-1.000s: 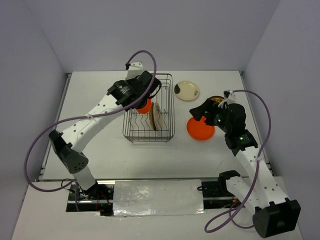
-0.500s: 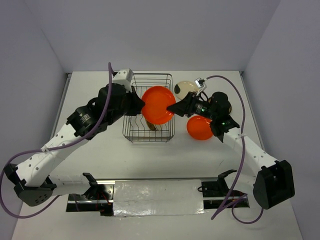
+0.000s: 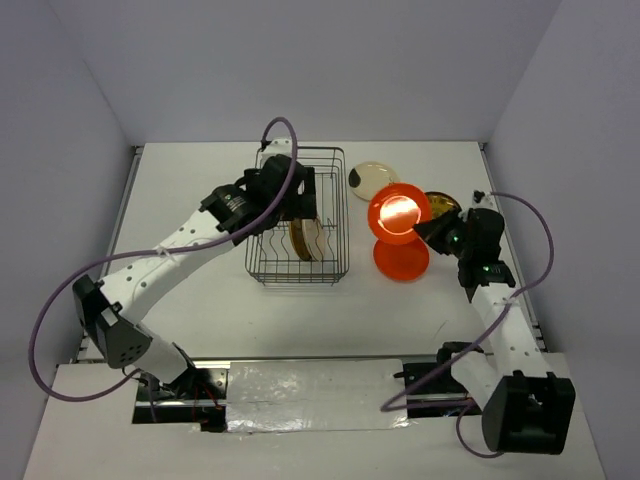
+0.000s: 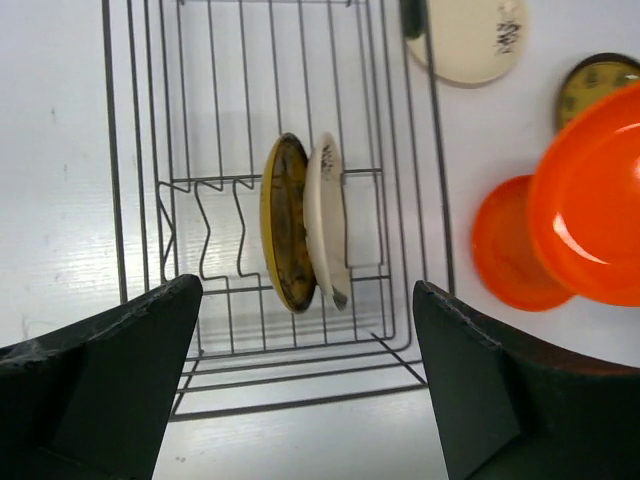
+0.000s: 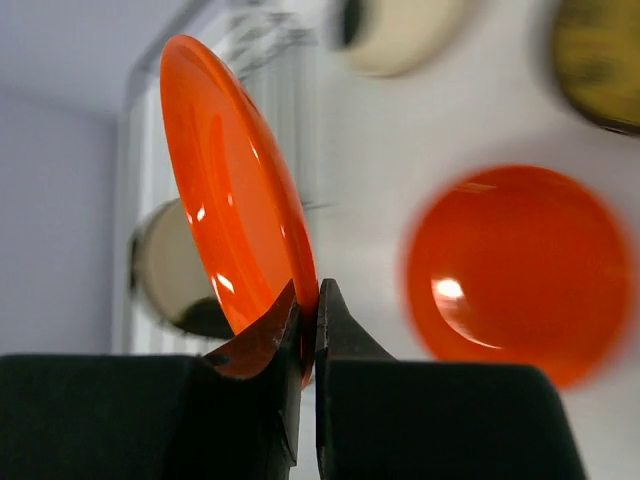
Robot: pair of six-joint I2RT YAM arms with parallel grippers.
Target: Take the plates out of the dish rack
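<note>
I will next lower my left gripper onto the upper rim of the yellow and brown plate (image 4: 283, 235), standing on edge between the dish rack's wires.
My right gripper (image 5: 315, 300) is shut on the rim of a bright orange plate (image 5: 225, 200), held tilted in the air (image 3: 398, 212) above a second orange plate (image 3: 400, 258) lying on the table. The wire dish rack (image 3: 258, 270) holds a dark brown plate (image 4: 283, 235) and a cream plate (image 4: 328, 220) standing side by side between its prongs. My left gripper (image 4: 306, 285) hangs wide open above the rack (image 3: 290, 195), holding nothing.
A cream plate with a dark blotch (image 3: 372, 180) and a dark brown yellow-patterned plate (image 3: 440, 203) lie on the table right of the rack. The side walls stand close to the table's left and right edges.
The orange plate passed from my left gripper to my right, which shut on it and carried it right. My left gripper opened and went back over the rack.
</note>
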